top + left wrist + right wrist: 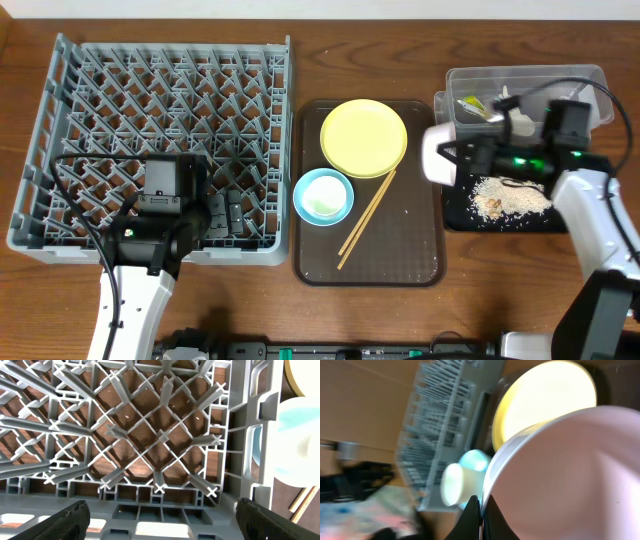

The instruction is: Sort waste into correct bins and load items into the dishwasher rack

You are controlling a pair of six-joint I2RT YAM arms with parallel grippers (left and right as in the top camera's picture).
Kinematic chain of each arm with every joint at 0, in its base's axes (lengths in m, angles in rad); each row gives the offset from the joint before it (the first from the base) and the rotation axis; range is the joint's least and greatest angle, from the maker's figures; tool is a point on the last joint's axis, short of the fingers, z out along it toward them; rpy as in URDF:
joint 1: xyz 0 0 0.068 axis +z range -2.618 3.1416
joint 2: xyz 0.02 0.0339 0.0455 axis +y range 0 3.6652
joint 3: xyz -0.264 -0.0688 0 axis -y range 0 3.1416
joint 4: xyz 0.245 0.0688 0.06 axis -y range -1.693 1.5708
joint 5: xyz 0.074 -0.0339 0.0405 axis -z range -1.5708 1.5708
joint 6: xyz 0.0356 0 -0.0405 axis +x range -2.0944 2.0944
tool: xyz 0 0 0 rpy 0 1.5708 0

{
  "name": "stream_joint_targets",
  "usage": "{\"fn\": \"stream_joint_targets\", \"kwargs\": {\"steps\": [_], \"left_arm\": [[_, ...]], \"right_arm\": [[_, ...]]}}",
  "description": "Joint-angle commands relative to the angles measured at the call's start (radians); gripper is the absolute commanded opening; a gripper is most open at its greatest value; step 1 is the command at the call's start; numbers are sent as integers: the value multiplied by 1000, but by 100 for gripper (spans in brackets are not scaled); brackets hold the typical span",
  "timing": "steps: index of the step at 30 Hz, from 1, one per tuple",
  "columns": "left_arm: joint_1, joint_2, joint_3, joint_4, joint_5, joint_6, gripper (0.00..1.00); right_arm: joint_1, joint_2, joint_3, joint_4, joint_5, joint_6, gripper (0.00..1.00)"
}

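I will move my right gripper in a swing over the yellow plate (363, 137) next, then make the bowl level and lower it onto the plate.
My right gripper (457, 155) is shut on the rim of the white bowl (438, 155), held tipped on its side over the black tray's (455, 222) left edge; the wrist view shows my fingers (481, 510) pinching that bowl (560, 475). Beige crumbs (510, 195) lie in the black tray. The clear tub (590, 80) holds the green-and-yellow wrapper (470, 105) and white scraps (505, 100). The yellow plate (363, 137), the light-blue bowl (323, 196) with the white cup (322, 193) in it, and the chopsticks (367, 218) lie on the brown tray. My left gripper (228, 215) is open and empty over the grey rack's (160, 90) front wall (165, 510).
The brown serving tray (400, 250) sits between the rack and the bins. The left wrist view shows the light-blue bowl (295, 425) just beyond the rack's right wall. Bare wooden table lies along the front edge.
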Motion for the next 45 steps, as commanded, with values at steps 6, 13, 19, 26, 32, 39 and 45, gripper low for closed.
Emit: {"fn": "stream_joint_targets", "kwargs": {"steps": [6, 13, 19, 26, 32, 39, 45], "left_arm": [[5, -2, 22, 0, 10, -13, 95], [5, -2, 22, 0, 10, -13, 95], [5, -2, 22, 0, 10, -13, 95], [5, -2, 22, 0, 10, -13, 95], [5, -2, 22, 0, 10, -13, 95], [5, -2, 22, 1, 10, -13, 95], [5, -2, 22, 3, 10, -13, 95]], "right_arm": [[332, 10, 13, 188, 612, 11, 1], [544, 85, 13, 356, 827, -25, 1], [614, 200, 13, 432, 880, -24, 4], [618, 224, 13, 436, 876, -21, 20], [618, 121, 14, 397, 834, -21, 33], [618, -29, 14, 277, 740, 6, 40], [634, -10, 13, 158, 692, 82, 38]]}}
